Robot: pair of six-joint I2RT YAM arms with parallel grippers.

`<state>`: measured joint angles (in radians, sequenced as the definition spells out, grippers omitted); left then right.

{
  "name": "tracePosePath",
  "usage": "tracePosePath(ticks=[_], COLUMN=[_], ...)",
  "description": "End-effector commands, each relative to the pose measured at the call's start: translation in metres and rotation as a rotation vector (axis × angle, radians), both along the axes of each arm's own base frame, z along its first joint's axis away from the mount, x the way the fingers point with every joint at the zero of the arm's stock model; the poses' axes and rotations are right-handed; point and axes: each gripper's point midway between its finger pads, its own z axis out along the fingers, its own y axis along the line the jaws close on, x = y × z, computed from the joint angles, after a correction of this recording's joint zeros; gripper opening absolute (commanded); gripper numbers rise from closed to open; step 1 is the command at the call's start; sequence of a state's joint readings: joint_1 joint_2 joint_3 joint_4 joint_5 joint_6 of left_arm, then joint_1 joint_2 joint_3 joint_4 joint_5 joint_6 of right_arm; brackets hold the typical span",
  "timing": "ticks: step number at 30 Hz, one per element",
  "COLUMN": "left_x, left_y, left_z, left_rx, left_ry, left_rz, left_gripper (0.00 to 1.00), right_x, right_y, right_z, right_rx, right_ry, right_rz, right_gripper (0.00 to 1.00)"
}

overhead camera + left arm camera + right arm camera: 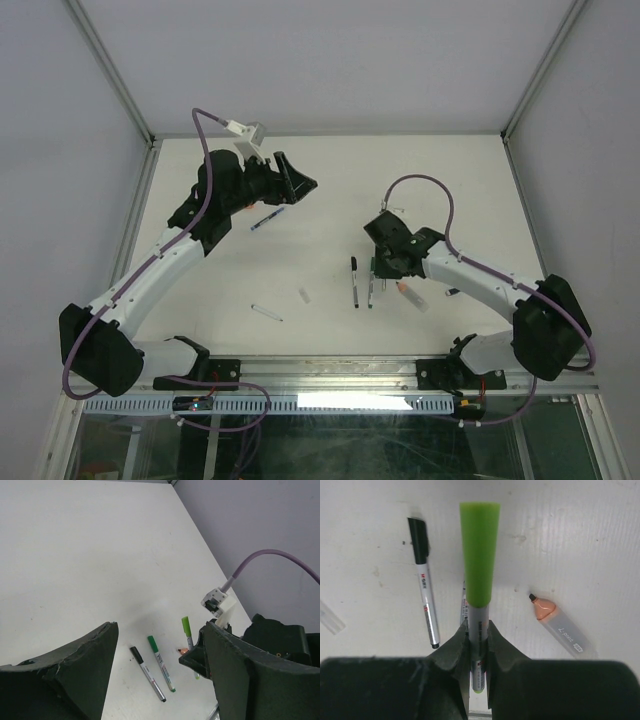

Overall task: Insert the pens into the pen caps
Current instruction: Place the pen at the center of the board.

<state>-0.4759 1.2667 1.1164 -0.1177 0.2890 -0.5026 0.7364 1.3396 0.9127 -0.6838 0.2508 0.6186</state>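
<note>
The bare strip (384, 297) (504, 612) of the table between the dark-green-capped pen and the orange-tipped pen is clear, so I need to lower my right gripper onto it next and let go of the held pen.
My right gripper (376, 268) (478, 627) is shut on a grey-barrelled pen with a light green cap (480, 555), held low over the table. Under and beside it lie a black-capped pen (424, 595) (354, 281), a dark-green-capped pen (161, 663) partly hidden behind the held one, and a thick clear pen with an orange tip (560, 625) (412, 295). My left gripper (297, 181) (159, 627) hangs open and empty at the back left, above a dark blue pen (268, 218). A slim white pen (266, 313) and a small clear cap (304, 295) lie near the front.
A small dark piece (452, 292) lies beside the right forearm. White walls with metal frame posts enclose the table (330, 170) on three sides. A metal rail (330, 372) runs along the near edge between the arm bases.
</note>
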Motion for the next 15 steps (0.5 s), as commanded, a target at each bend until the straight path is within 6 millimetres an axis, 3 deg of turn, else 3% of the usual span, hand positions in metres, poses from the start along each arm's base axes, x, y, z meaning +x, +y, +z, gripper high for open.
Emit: tracePosePath(ticks=[1, 15], left_x=[-0.005, -0.007], left_y=[0.005, 0.004], left_z=[0.014, 0.002], left_rx=[-0.032, -0.038], left_ry=[-0.025, 0.017], left_rz=[0.006, -0.004], left_gripper=[0.71, 0.7], right_x=[0.0, -0.011], right_y=[-0.009, -0.012], right_z=[-0.003, -0.047], right_rx=[-0.029, -0.075], right_ry=[0.036, 0.142], right_rz=[-0.097, -0.132], right_gripper=[0.0, 0.0])
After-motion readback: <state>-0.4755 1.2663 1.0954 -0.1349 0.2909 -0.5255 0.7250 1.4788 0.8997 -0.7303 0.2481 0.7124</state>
